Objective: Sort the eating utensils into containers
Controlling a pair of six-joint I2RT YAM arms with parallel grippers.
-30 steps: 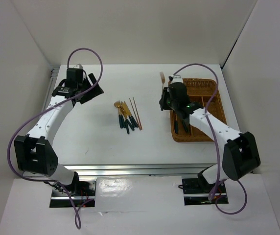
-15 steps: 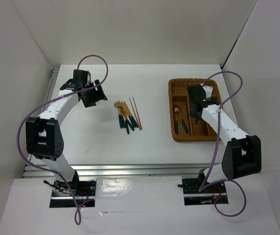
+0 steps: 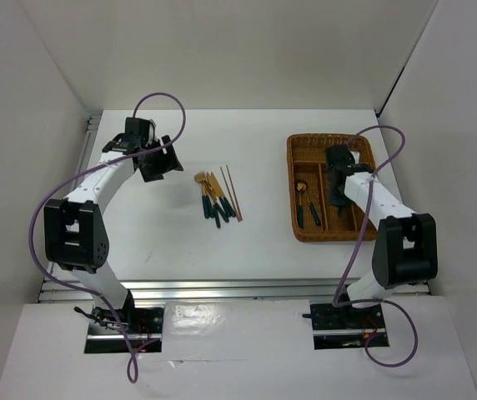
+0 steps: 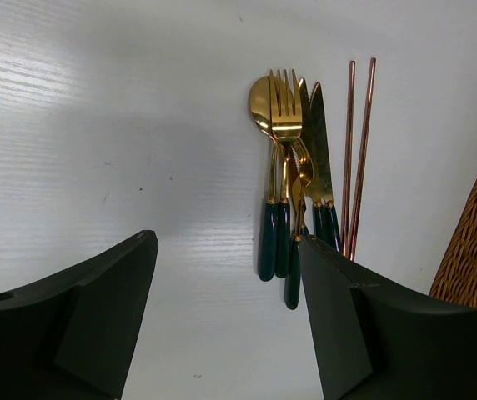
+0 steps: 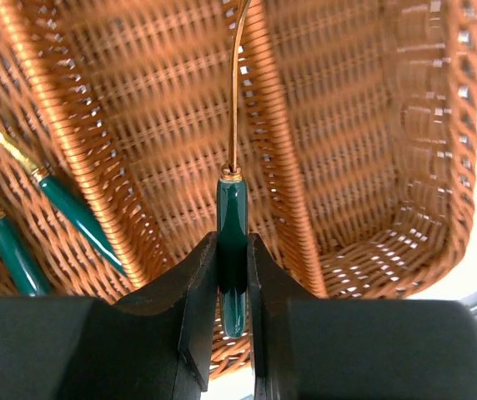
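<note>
The robot needs to move its left gripper to the right in the top view and down onto the spoon (image 4: 261,100) where its handle meets its stem, as the bare table beside it leaves room for the fingers.
The brown wicker tray (image 3: 292,171) lies at the right. My right gripper (image 3: 337,195) is low over it, shut on the dark green handle (image 5: 232,204) of a utensil. Its gold stem runs forward above a middle compartment, close to a divider (image 5: 276,158), and its head is out of view. Two green-handled utensils (image 3: 308,205) lie in the tray's left compartment and also show in the right wrist view (image 5: 76,218). A spoon (image 4: 261,100), fork (image 4: 285,112), knives (image 4: 319,150) and two chopsticks (image 4: 357,150) lie bunched mid-table (image 3: 216,198). My left gripper (image 3: 157,162) is open and empty, left of them.
White walls enclose the table on the left, back and right. The tray's corner (image 4: 476,242) shows at the right edge of the left wrist view, just beyond the chopsticks. The tray's near end wall (image 5: 389,267) is close below my right fingers.
My right arm carried the utensil from left of the tray to over it, then lowered into the tray. My left arm lowered early on and has since stayed still.
</note>
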